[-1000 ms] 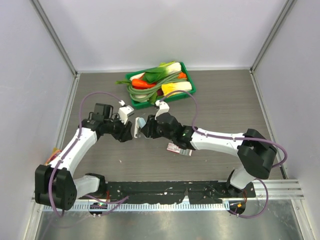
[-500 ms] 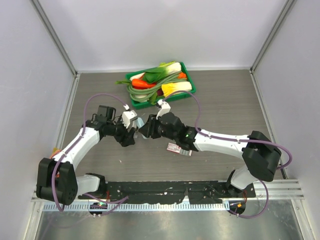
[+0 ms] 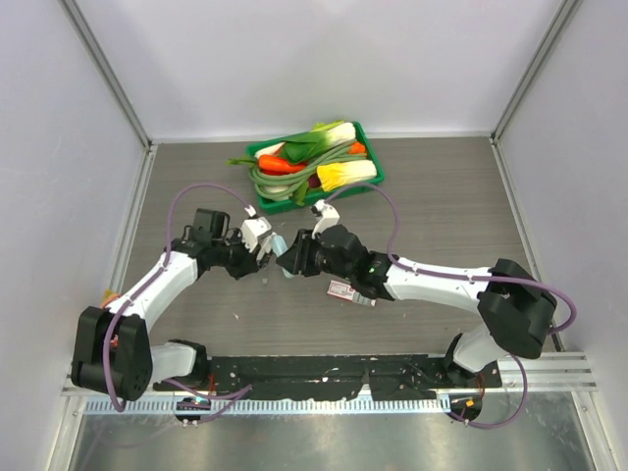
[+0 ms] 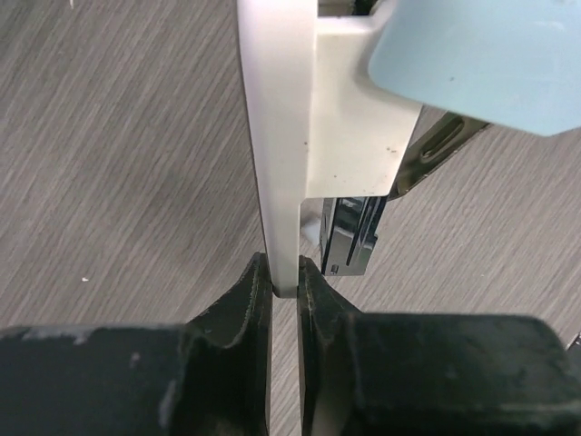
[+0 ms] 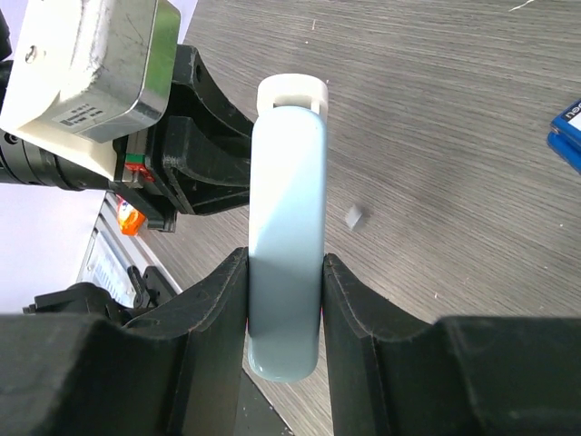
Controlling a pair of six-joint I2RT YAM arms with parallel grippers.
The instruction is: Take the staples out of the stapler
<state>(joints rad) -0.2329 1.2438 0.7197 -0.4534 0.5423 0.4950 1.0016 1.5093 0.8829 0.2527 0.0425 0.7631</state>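
The stapler in my right gripper is held above bare table (image 3: 252, 286) (image 5: 360, 186), so I should lower it onto there next, to the left in the top view.
The only stapler in view is pale blue and white (image 3: 279, 243), held above the table between both grippers; no dark blue one shows. My left gripper (image 3: 266, 247) is shut on its thin white base (image 4: 281, 136), pinched at the fingertips (image 4: 285, 272). A metal magazine with a black part (image 4: 349, 236) hangs beside the base under the pale blue top (image 4: 481, 54). My right gripper (image 3: 292, 259) is shut on the pale blue top (image 5: 288, 227), midway along it (image 5: 286, 272). A tiny grey piece (image 5: 353, 216) lies on the table; I cannot tell whether it is staples.
A red-and-white carton (image 3: 350, 291) lies on the table under my right forearm. A green tray (image 3: 371, 147) of toy vegetables stands at the back centre. A dark blue printed edge (image 5: 567, 132) shows at the right of the right wrist view.
My left wrist has turned and moved right, closer to my right gripper. My right gripper has shifted slightly right. The stapler stays held between them.
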